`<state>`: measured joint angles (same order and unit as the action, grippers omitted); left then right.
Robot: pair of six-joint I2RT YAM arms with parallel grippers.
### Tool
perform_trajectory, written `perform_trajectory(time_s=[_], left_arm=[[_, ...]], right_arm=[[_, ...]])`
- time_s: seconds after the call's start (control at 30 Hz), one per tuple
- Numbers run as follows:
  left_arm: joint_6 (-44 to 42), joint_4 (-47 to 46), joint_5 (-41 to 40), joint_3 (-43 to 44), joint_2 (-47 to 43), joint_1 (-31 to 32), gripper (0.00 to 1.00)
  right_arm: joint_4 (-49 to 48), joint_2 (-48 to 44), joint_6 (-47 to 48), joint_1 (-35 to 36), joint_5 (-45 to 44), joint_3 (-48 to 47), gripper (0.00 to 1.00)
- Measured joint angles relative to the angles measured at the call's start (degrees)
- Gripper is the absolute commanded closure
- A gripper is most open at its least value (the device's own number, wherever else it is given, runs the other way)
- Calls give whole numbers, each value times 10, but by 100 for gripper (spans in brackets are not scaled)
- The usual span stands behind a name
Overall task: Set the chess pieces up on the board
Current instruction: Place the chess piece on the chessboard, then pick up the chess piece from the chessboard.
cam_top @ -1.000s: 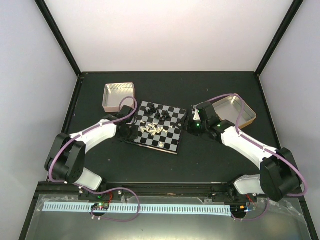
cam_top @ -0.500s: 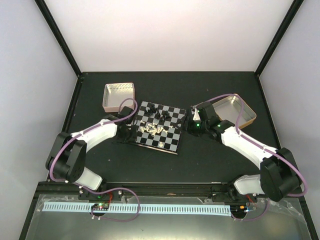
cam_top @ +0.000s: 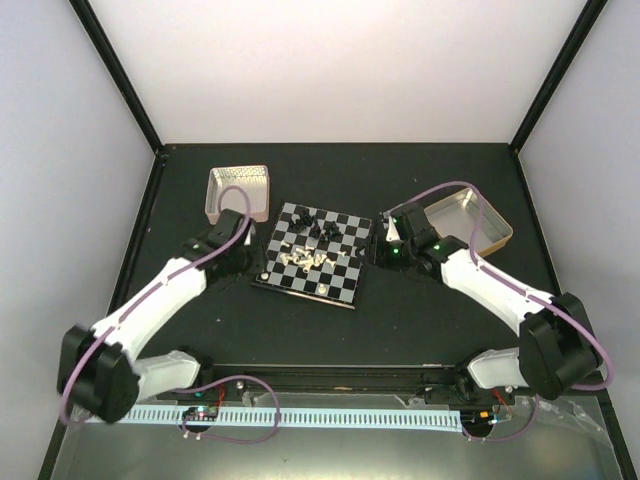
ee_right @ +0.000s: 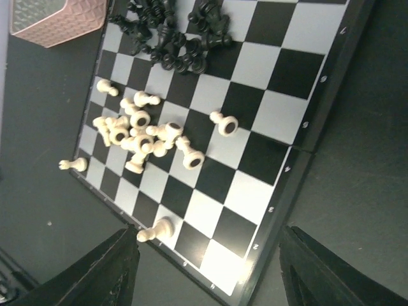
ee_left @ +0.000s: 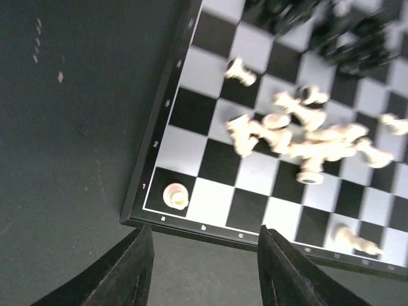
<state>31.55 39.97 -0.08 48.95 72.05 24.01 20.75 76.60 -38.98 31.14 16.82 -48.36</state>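
Observation:
The lone toppled white chess piece lies clear of the heap, so it gets my right gripper next, coming to the left in the top view and down.
The board lies at the table's middle, with a heap of toppled cream-white chess pieces at its centre and black ones bunched at its far side. One white piece stands upright on the corner square, and another stands on the near edge row. My left gripper hovers open just off that corner, nothing between its fingers. My right gripper stands wide open and empty over the board's right edge. In the top view the left gripper and right gripper flank the board.
A pink tin sits just beyond the board's left corner, behind my left wrist. A gold tin lies to the right, behind my right arm. Dark frame posts rise at the table's back corners.
My left gripper has opened and let go of the white piece on the corner square, then drawn back off the board. The left elbow swung down toward the near edge. The right arm barely moved.

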Motion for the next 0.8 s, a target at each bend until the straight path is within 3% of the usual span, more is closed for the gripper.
perform_trajectory(time_s=[0.3, 0.47, 0.8], left_arm=[[-13, -39, 31, -78, -312, 0, 29], [-22, -84, 38, -88, -418, 0, 18], [-49, -193, 37, -97, -446, 0, 13]], right_arm=[[41, 58, 62, 13, -65, -47, 46], [54, 106, 78, 26, -103, -85, 48], [70, 238, 139, 59, -128, -180, 56]])
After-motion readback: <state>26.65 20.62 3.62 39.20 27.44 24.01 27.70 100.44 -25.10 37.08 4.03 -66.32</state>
